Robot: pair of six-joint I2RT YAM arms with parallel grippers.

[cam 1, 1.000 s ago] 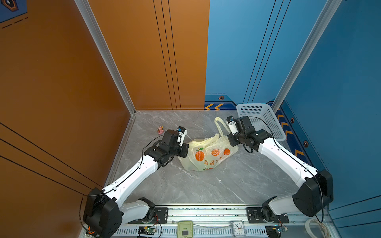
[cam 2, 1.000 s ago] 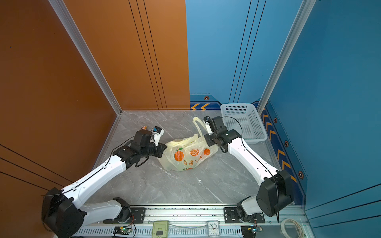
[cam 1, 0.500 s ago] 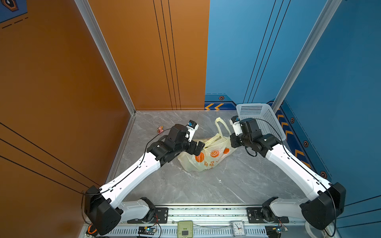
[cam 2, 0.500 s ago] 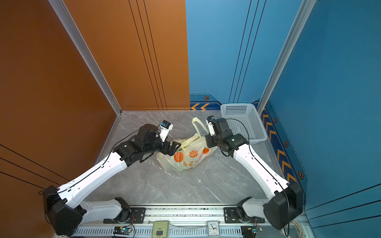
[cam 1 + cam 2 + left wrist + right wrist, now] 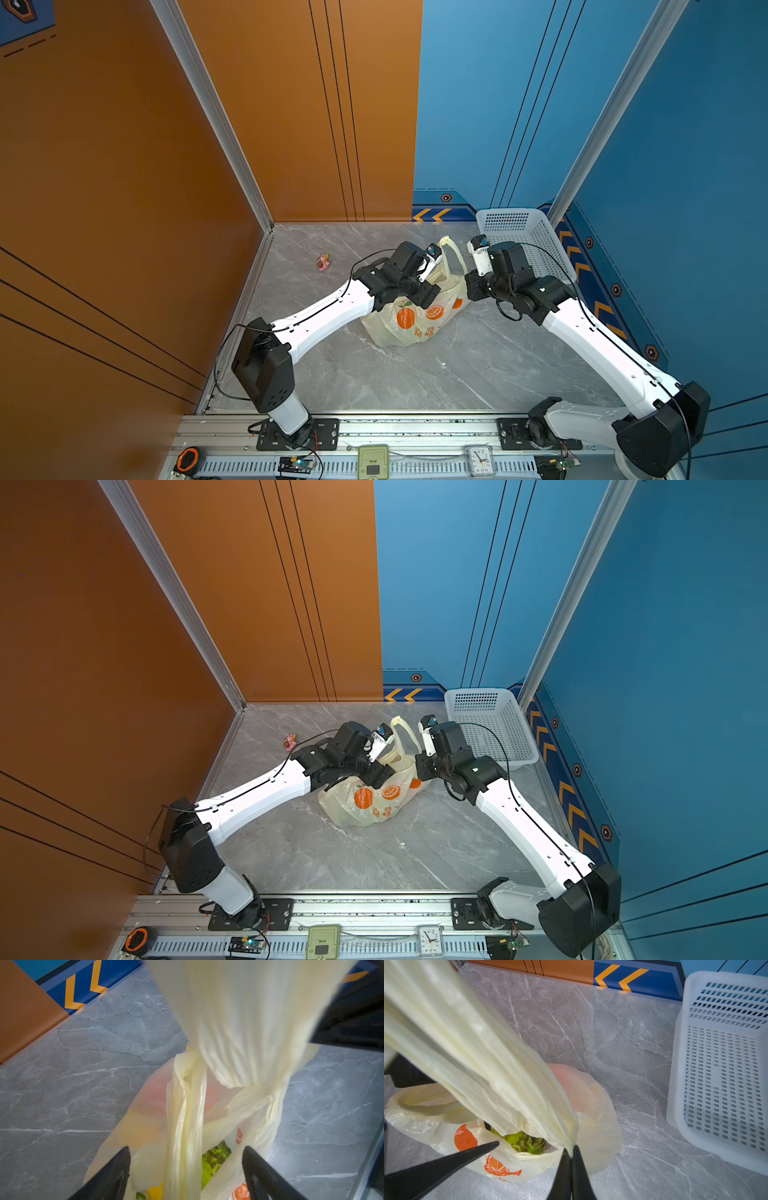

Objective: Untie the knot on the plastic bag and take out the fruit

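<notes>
Next, my right gripper draws back and down to release the bag's standing handle over the patch of bare floor below it, nearer my base.
The pale-yellow plastic bag (image 5: 415,322) (image 5: 374,806) with orange prints lies mid-floor, one handle loop (image 5: 452,253) standing up. My right gripper (image 5: 572,1150) is shut on that handle strip where it meets the bag's mouth. My left gripper (image 5: 186,1147) hangs open over the mouth, the other handle strip (image 5: 185,1105) running loose between its fingers. I cannot make out the knot; the strips run apart and the mouth gapes. Of the fruit, a bumpy green piece (image 5: 527,1142) (image 5: 216,1157) and a yellow one (image 5: 154,1191) show inside.
A white perforated basket (image 5: 540,245) (image 5: 716,1074) stands at the back right, close behind my right arm. A tiny pink figurine (image 5: 323,262) lies on the floor to the left. Orange and blue walls enclose the floor on three sides.
My left gripper has opened and moved right, from beside the bag to over its mouth. The right gripper has stayed shut on the handle strip, shifting only slightly.
</notes>
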